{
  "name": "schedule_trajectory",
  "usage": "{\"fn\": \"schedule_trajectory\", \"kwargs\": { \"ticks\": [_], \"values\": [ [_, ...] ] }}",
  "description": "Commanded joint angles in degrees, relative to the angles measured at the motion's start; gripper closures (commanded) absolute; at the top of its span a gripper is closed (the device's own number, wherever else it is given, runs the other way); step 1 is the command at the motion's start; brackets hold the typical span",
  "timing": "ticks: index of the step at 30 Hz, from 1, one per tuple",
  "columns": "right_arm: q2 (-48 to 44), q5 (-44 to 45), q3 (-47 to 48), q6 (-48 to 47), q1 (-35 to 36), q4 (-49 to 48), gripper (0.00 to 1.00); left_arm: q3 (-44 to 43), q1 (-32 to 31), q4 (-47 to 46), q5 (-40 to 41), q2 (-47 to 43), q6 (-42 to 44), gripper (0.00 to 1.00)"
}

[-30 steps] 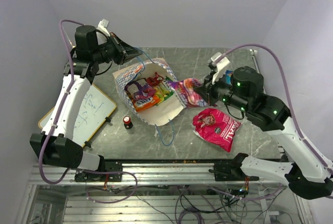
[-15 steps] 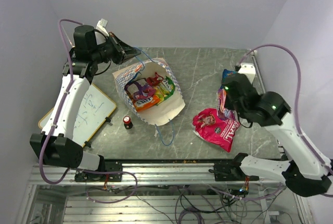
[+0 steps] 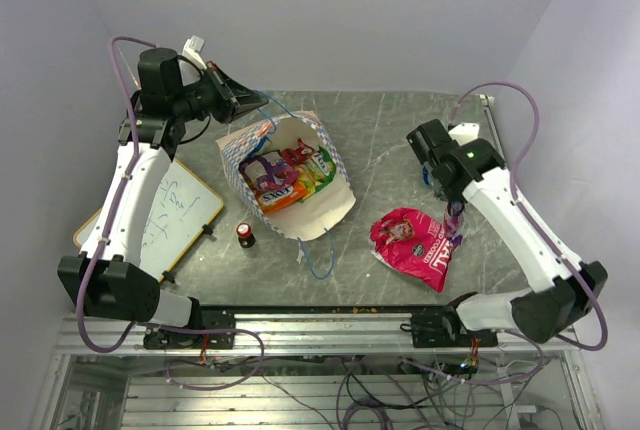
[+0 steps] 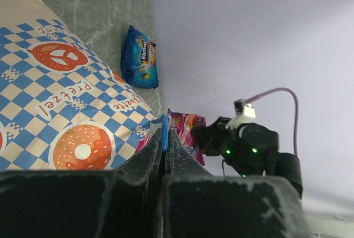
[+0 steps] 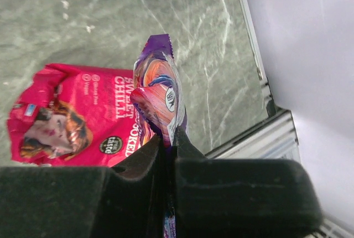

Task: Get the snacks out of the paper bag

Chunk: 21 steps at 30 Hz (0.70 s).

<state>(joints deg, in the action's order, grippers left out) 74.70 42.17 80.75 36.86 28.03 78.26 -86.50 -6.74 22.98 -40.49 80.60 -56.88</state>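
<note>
My right gripper lowers and shifts toward the bag next, over the pink packet [image 3: 416,246]. The purple packet hangs from its shut fingers and still needs to be laid down.
The paper bag [image 3: 322,212] lies open at mid-table with several snacks [image 3: 283,175] inside, purple-white, green and orange. My left gripper [image 3: 255,102] at the back left is shut on the bag's blue cord handle [image 4: 164,124], beside the bag's checkered side [image 4: 55,99]. My right gripper [image 5: 170,141] points down near the table's right side, shut on a purple packet [image 5: 157,83] that hangs over a pink packet [image 5: 66,116] lying flat [image 3: 415,247]. A blue packet [image 4: 139,58] lies further back on the table.
A wood-framed whiteboard [image 3: 165,212] lies at the left. A small red-and-white bottle [image 3: 244,233] stands in front of the bag. The table's metal edge rail [image 5: 260,133] runs close to my right gripper, with the wall just beyond.
My right arm has carried the purple packet from the bag's mouth to the right and turned downward over the pink packet. The left gripper has kept still on the handle.
</note>
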Motion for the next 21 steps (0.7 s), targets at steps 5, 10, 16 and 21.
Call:
{"fn": "schedule_trajectory", "kwargs": {
  "ticks": [5,10,16,21],
  "values": [
    [2.5,1.0,-6.3,4.6,-2.1,1.0,1.00,0.1,1.2,-1.0,-2.7,0.6,1.1,0.93],
    [6.2,-1.4,-8.4,7.5,-2.1,0.7,1.00,-0.2,1.2,-2.0,-3.4,1.7,0.4,0.93],
    [16.3,-2.3,-8.6,13.9,1.6,-0.2,1.00,-2.4,1.3,-2.0,-3.6,3.3,0.3,0.93],
    [22.5,-7.9,-9.4,14.2,6.3,-9.2,1.00,-2.7,1.3,-1.4,-3.5,3.5,0.6,0.93]
  ]
}}
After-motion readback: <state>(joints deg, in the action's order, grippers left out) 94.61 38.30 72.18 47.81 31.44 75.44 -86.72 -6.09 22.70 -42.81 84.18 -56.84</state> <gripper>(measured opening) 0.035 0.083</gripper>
